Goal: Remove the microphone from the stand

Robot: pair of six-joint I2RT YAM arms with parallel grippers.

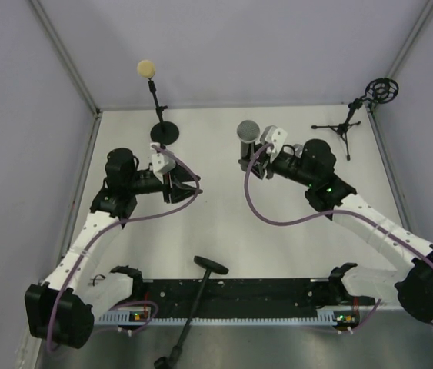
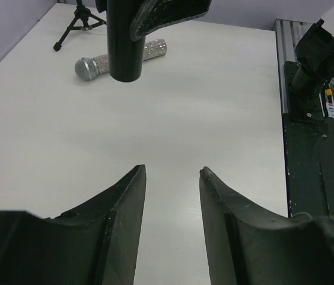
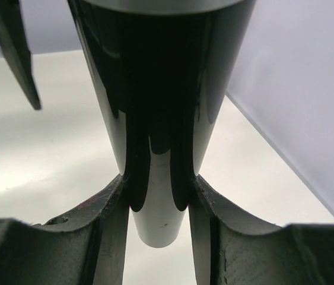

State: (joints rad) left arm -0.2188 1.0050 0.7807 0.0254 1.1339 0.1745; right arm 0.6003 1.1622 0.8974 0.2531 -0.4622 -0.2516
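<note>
My right gripper is holding the black microphone and will next go down to its right in the top view, onto clear table by the silver glitter microphone (image 1: pixel 298 188), tilt the handle flat and let go.
My right gripper (image 1: pixel 245 161) is shut on a black-handled microphone with a grey mesh head (image 1: pixel 248 131) and holds it upright above the table's middle back. In the right wrist view the glossy tapered handle (image 3: pixel 158 119) is clamped between my fingers (image 3: pixel 110 219), its end poking below them. The handle (image 2: pixel 125 41) hangs free above the table in the left wrist view. My left gripper (image 1: pixel 194 184) is open and empty (image 2: pixel 172 169), pointing toward the held microphone from the left. A round-base stand (image 1: pixel 164 132) with a yellow-foam microphone (image 1: pixel 146 69) stands just behind it.
A tripod stand (image 1: pixel 347 123) with a shock mount (image 1: pixel 383 90) stands at the back right. Another round-base stand (image 1: pixel 211 265) lies across the front rail. A silver glitter microphone (image 2: pixel 119 58) lies on the table near the tripod (image 2: pixel 78 24). Walls close in both sides.
</note>
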